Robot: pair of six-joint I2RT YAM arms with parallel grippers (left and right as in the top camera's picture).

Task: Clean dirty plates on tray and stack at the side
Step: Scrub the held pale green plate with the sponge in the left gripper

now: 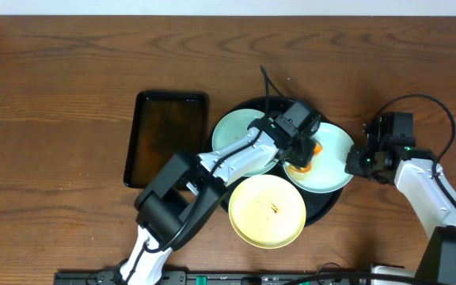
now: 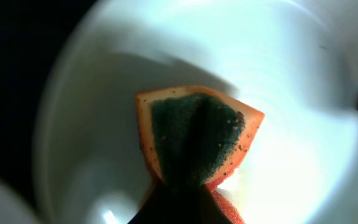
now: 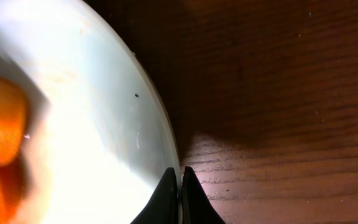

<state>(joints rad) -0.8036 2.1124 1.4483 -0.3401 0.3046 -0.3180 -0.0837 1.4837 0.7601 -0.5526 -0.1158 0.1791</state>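
Note:
I will lift my right gripper, move it to the right in the overhead view, and lower it to let go of the plate's rim, because the tabletop below on that side is bare.
Three plates sit on the round black tray (image 1: 327, 207): a mint-white one (image 1: 232, 131) at back left, a mint-white one (image 1: 335, 154) at right, and a pale yellow one (image 1: 267, 210) in front with a small smudge. My left gripper (image 1: 301, 150) is shut on an orange sponge with a green scouring face (image 2: 194, 137), pressed on the right plate (image 2: 278, 74). My right gripper (image 1: 356, 161) is shut on that plate's right rim (image 3: 157, 134); its fingertips (image 3: 180, 186) pinch the edge.
A smaller rectangular dark tray (image 1: 167, 136) lies left of the round tray. Brown wood-grain tabletop (image 1: 70, 95) surrounds everything and shows in the right wrist view (image 3: 278, 93). My left arm crosses the tray from the front left.

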